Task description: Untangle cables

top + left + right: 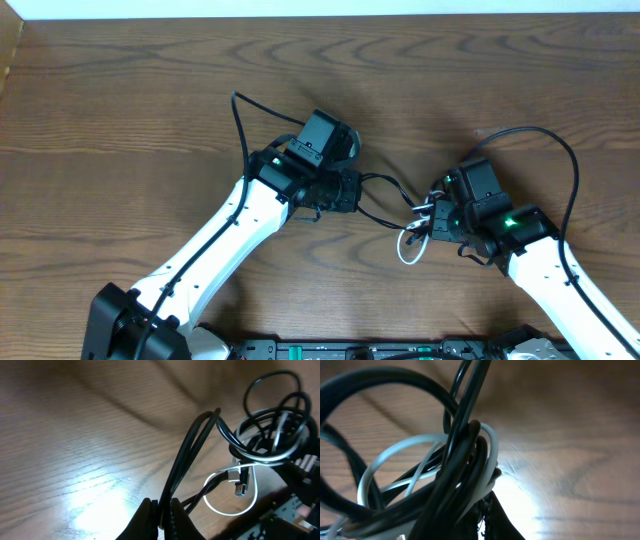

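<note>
The robot's right gripper should next pull away from the left gripper, to the right in the overhead view, and then let go of the bundle (431,212) (455,477), because the doubled black cable still joins both grippers.
A tangle of thin black cables and one white cable (412,240) hangs between my two arms above the wooden table. My left gripper (357,188) is shut on a doubled black cable (187,455) that runs from its jaws (164,515) to the bundle (272,425). A white loop (235,502) and a silver plug with a blue tip (241,482) hang below the bundle. My right gripper (432,218) is shut on the bundle of black and white cables (455,475), which fills the left half of its view and hides most of the jaws (482,520).
Thick black arm wires (240,120) (570,170) loop off the left arm and the right arm. The table's far edge (320,14) runs along the top. A black base rail (360,348) sits at the near edge.
</note>
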Robot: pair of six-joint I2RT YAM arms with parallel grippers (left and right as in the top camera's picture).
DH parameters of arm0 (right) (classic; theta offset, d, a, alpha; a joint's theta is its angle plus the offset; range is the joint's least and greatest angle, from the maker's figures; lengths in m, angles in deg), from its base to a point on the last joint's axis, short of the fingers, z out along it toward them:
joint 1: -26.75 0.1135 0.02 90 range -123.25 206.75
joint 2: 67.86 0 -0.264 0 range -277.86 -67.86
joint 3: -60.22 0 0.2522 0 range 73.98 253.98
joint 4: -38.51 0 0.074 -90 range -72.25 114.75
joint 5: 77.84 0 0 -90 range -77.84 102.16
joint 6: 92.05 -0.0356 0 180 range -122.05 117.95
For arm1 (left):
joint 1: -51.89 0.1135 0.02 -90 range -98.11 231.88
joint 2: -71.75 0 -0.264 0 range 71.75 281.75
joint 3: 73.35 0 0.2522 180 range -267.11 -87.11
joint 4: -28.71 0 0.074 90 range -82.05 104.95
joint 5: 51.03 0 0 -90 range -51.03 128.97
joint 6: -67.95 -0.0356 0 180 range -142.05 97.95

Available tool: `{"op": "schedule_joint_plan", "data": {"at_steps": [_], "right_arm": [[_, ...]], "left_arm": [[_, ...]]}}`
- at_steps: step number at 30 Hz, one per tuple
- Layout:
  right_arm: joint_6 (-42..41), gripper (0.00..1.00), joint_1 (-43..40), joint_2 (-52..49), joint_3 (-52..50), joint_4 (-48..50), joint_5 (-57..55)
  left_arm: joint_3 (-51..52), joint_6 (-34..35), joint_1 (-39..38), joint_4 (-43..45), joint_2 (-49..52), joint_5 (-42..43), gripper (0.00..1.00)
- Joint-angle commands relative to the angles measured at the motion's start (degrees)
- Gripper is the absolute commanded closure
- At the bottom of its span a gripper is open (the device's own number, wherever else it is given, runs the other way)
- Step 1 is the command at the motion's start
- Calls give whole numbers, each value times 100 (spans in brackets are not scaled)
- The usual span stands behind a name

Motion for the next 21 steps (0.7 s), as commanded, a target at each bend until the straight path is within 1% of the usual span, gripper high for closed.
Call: {"op": "schedule_joint_plan", "data": {"at_steps": [1, 4, 5, 6, 8, 10, 12, 13, 14, 15, 17, 18, 19, 20, 21], "right_arm": [[885, 99, -59, -13, -66, 254, 577], [409, 99, -72, -13, -66, 31, -125], [-133, 99, -116, -13, -66, -297, -859], [-468, 99, -177, -13, -66, -588, -1388], [-789, 99, -310, -13, -66, -931, -1915], [-1025, 99, -538, -13, -66, -1213, -2192], [-1154, 99, -870, -13, -66, -1274, -2162], [-1139, 99, -938, -13, -66, -1187, -2037], [-675, 99, -1012, -13, -66, -872, -1508], [-225, 99, -1012, -13, -66, -610, -1045], [796, 98, -984, -13, -66, 39, 299], [1228, 94, -962, -13, -66, 352, 1071], [1405, 87, -946, -13, -66, 507, 1460], [1596, 76, -925, -13, -66, 745, 2041], [1655, 72, -911, -13, -66, 872, 2323]], "left_arm": [[0, -74, 107, -74, -129, -433, 92], [0, -76, 144, -164, -129, -758, 93], [0, -76, 214, -286, -129, -1080, 93], [0, -76, 275, -365, -129, -1220, 93], [0, -76, 437, -492, -129, -1360, 93], [0, -74, 713, -592, -129, -1370, 93], [0, -72, 1016, -605, -131, -1327, 93], [0, -76, 1093, -597, -131, -1217, 93], [0, -125, 1156, -560, -131, -804, 93], [0, -332, 1156, -487, -129, -297, 93], [0, -785, 1091, -269, -129, 828, 93], [0, -984, 1029, -136, -131, 1386, 93], [0, -1150, 992, -55, -129, 1718, 93], [0, -1331, 922, 81, -131, 2192, 93], [0, -1388, 868, 168, -131, 2439, 93]]}}
